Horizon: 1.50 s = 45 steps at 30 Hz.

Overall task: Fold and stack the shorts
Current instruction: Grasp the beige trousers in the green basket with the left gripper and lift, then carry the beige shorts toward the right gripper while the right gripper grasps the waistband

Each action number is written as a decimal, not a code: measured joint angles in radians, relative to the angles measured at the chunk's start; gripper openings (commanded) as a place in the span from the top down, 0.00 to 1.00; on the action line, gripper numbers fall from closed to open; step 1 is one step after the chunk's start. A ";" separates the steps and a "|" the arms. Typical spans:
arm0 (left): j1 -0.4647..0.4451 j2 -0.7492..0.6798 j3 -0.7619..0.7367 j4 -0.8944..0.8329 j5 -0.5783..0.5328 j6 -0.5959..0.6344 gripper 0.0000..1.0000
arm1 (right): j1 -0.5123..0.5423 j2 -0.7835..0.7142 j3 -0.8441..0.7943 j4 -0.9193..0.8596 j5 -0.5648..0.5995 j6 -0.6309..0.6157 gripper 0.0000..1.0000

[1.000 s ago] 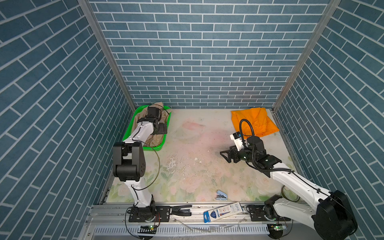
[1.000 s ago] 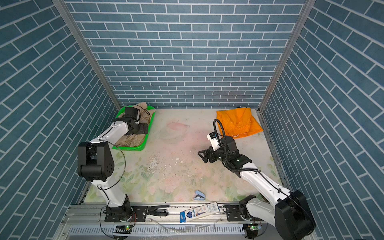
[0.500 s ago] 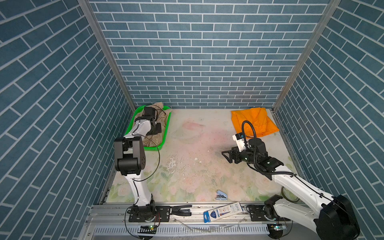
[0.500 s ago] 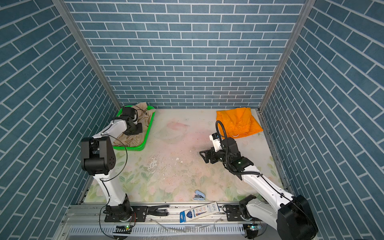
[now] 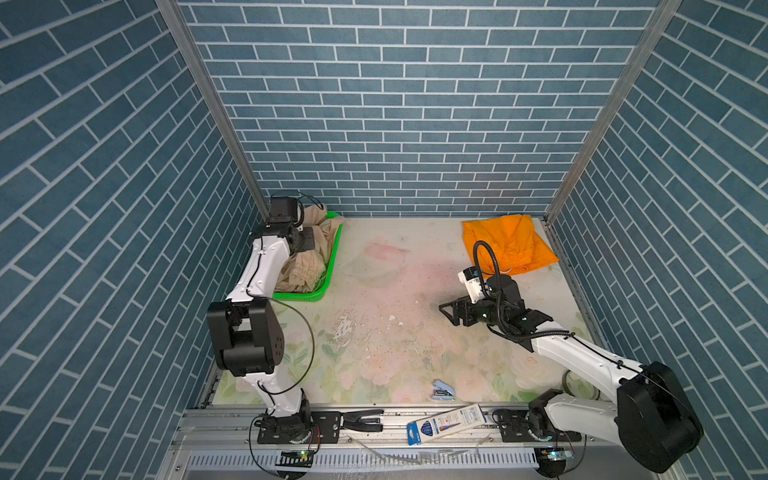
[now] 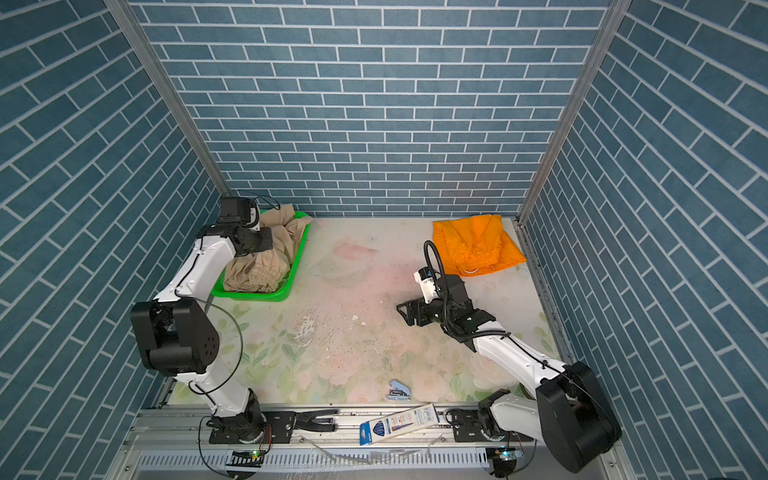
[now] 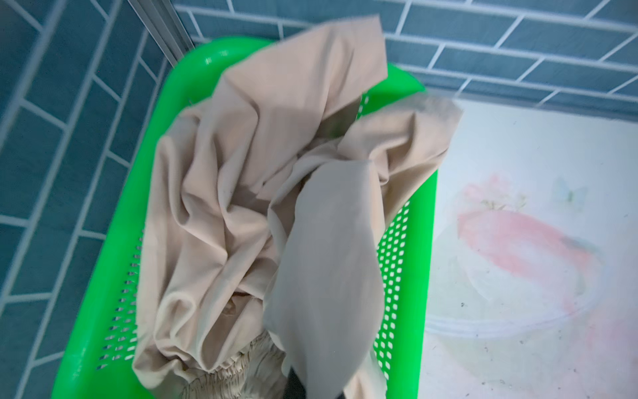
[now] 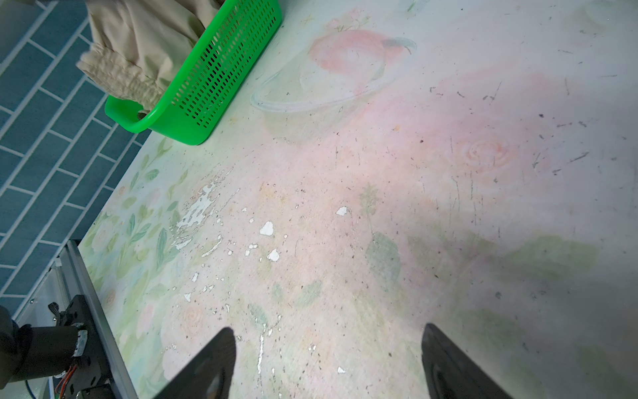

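My left gripper needs to lift the beige shorts (image 5: 305,259) up and across next and let go of them on the middle of the table, which is bare past the basket's rim.
Most of the beige shorts (image 5: 305,259) (image 6: 257,266) lie crumpled in the green basket (image 5: 300,296) (image 6: 249,296) at the back left. My left gripper (image 5: 309,243) (image 6: 266,244) is raised over the basket, shut on the beige shorts. In the left wrist view a fold of the beige shorts (image 7: 241,207) drapes over the left gripper (image 7: 300,383) and hides its tips. The orange shorts (image 5: 507,243) (image 6: 473,245) lie flat at the back right. My right gripper (image 5: 446,311) (image 6: 405,313) (image 8: 328,340) hovers open over bare table, in front of the orange shorts, holding nothing.
The basket (image 8: 214,86) stands against the left wall. A small blue stapler (image 5: 444,390) lies near the front edge. A pencil box (image 5: 451,419) and black pliers (image 5: 361,417) rest on the front rail. Brick walls close in three sides. The table's print is chipped near the middle (image 8: 196,214).
The left gripper has closed on the beige shorts inside the basket and its arm has lifted. The right arm has barely moved and stays open.
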State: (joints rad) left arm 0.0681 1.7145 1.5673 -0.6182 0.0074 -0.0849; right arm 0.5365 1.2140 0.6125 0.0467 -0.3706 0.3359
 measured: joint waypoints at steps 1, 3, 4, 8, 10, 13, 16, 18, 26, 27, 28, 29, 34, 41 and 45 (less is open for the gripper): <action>0.000 -0.010 0.016 -0.003 0.003 0.000 1.00 | 0.000 0.006 0.000 0.003 0.000 0.000 0.16; 0.001 -0.028 0.057 -0.020 0.019 0.004 1.00 | 0.000 0.018 0.000 0.013 -0.002 0.000 0.15; 0.001 -0.035 0.075 -0.026 0.028 0.004 1.00 | 0.000 0.023 0.000 0.021 -0.004 0.000 0.15; 0.002 -0.072 0.179 -0.085 0.111 0.002 1.00 | 0.000 0.053 0.000 0.053 -0.012 -0.003 0.15; -0.001 -0.098 0.232 -0.117 0.157 -0.002 1.00 | 0.000 0.072 0.000 0.073 -0.014 -0.003 0.16; -0.027 -0.120 0.375 -0.212 0.199 -0.004 1.00 | 0.000 0.091 0.000 0.114 -0.015 -0.002 0.16; -0.111 -0.103 0.591 -0.327 0.210 0.012 1.00 | 0.000 0.103 0.000 0.171 -0.014 0.001 0.16; -0.195 -0.084 0.724 -0.386 0.222 0.026 1.00 | 0.000 0.109 0.000 0.199 -0.010 0.006 0.16; -0.505 -0.003 0.895 -0.499 0.263 0.052 1.00 | 0.000 0.082 0.000 0.216 0.039 0.008 0.16; -0.532 0.007 0.873 -0.496 0.264 0.051 1.00 | -0.001 0.066 0.000 0.209 0.051 0.008 0.15; -0.552 0.014 0.837 -0.485 0.267 0.050 1.00 | -0.001 0.051 0.000 0.202 0.061 0.007 0.15; -0.568 0.018 0.788 -0.470 0.272 0.047 1.00 | -0.001 0.032 0.000 0.192 0.068 0.006 0.15; -0.595 0.070 0.528 -0.358 0.299 0.016 0.88 | -0.005 -0.024 0.000 0.097 0.097 -0.012 0.15; -0.661 0.301 0.468 -0.267 0.304 0.013 0.03 | 0.002 -0.047 -0.001 -0.065 0.108 -0.049 0.17; -0.659 0.391 0.580 -0.314 0.251 0.014 0.00 | 0.044 -0.048 0.000 -0.130 0.113 -0.092 0.18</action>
State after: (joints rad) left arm -0.5907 2.1056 2.1475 -0.9321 0.2584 -0.0708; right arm 0.5804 1.1664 0.6125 -0.0830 -0.2573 0.2436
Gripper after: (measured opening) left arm 0.987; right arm 0.822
